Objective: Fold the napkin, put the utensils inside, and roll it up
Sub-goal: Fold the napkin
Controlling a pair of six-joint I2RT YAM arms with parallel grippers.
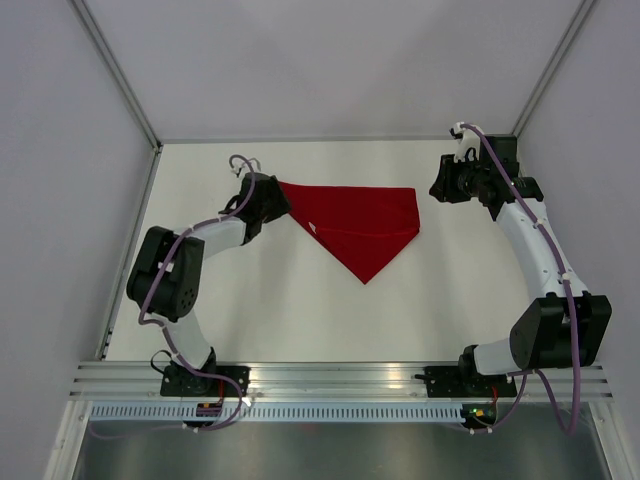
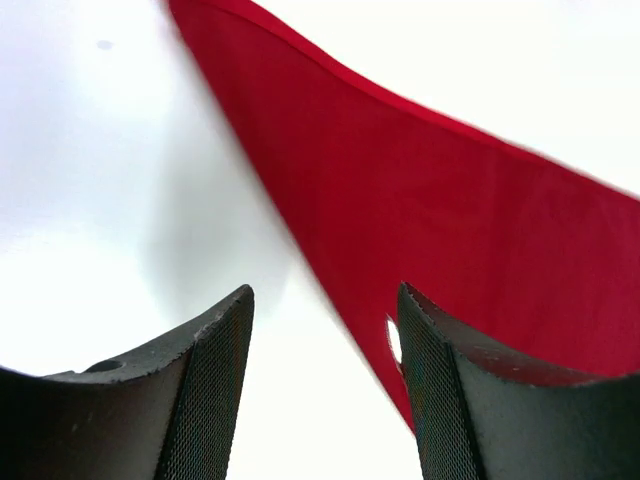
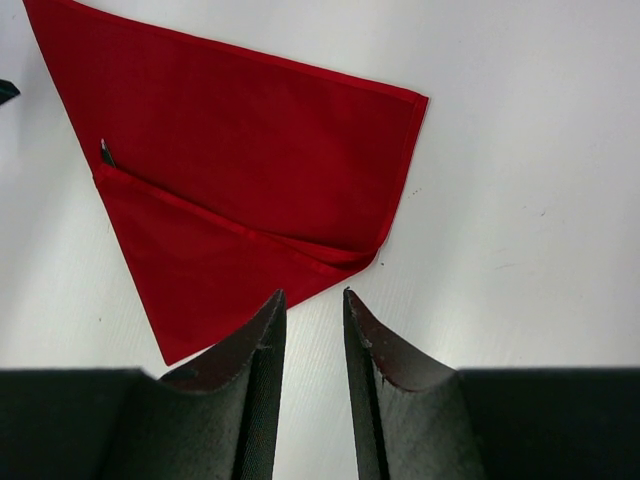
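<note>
I need to move my left gripper outward along the napkin's slanted edge and down onto its pointed far corner [image 1: 281, 184] [image 2: 186, 8], as it lies outward of and below my fingers.
The red napkin [image 1: 360, 225] lies folded into an uneven four-sided shape on the white table, with a point toward the near edge. A fold line runs across it. A small dark utensil tip [image 3: 106, 153] pokes out at the left end of that fold; the rest of the utensil is hidden inside. My left gripper [image 1: 278, 196] is open at the napkin's left corner, its jaws low over the table beside the napkin's edge [image 2: 450, 230], holding nothing. My right gripper [image 1: 437, 188] is narrowly open and empty, just off the napkin's right corner [image 3: 250, 150].
White walls enclose the table on the far, left and right sides. A metal rail [image 1: 340, 378] runs along the near edge between the arm bases. Bare table [image 1: 300, 320] lies between the napkin and the rail.
</note>
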